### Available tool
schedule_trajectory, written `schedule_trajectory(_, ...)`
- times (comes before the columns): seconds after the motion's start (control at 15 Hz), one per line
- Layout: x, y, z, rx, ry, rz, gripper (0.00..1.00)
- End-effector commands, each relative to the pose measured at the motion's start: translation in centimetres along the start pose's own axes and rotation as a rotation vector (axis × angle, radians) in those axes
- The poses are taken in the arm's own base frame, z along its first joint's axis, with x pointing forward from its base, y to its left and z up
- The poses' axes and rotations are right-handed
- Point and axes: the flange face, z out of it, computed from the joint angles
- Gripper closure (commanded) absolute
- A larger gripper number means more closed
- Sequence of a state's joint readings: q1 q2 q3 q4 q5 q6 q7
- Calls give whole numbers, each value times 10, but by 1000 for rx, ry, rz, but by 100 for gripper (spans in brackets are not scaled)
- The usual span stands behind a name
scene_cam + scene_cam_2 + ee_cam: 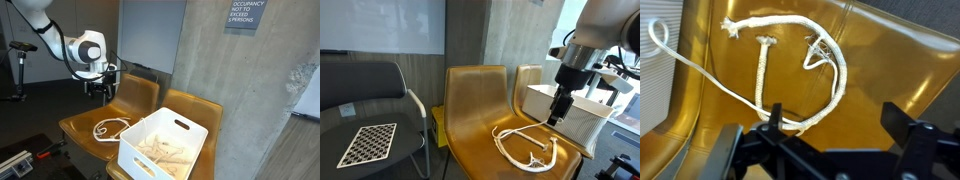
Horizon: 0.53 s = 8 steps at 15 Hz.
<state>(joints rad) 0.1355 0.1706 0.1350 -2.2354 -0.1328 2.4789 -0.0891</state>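
The rope's curved part is below my gripper's open fingers. Next, my gripper will move down and outward from my base onto the rope's bend (pixel 96 131) (pixel 837 93).
A white rope (pixel 836 82) lies in loose loops on the seat of an amber plastic chair (pixel 895 55). The rope (pixel 110 128) shows in both exterior views, near the seat's front in one of them (pixel 525 148). My gripper (pixel 835 120) hangs well above the seat with its jaws wide open and nothing between them. The left finger (pixel 775 112) stands over a strand of the rope, not touching it. In the exterior views the gripper (pixel 97 90) (pixel 556 118) hovers well above the rope, pointing down.
A white slotted basket (pixel 165 140) (pixel 570 112) holding pale material stands on the neighbouring amber chair, close beside the rope. A dark chair with a checkerboard card (pixel 368 143) stands on the other side. A concrete wall (pixel 230 70) rises behind.
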Motion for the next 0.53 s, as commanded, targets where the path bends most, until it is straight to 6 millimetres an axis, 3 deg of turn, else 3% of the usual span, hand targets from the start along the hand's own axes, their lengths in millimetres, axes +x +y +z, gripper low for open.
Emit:
schedule_trajectory(0.0,39,-29,44,43,-10,-52,0)
schedule_trajectory(0.2,61,-39,81,65,-43,-71,0)
schedule_trajectory(0.47,83,-33,127,73,-70,-39,0)
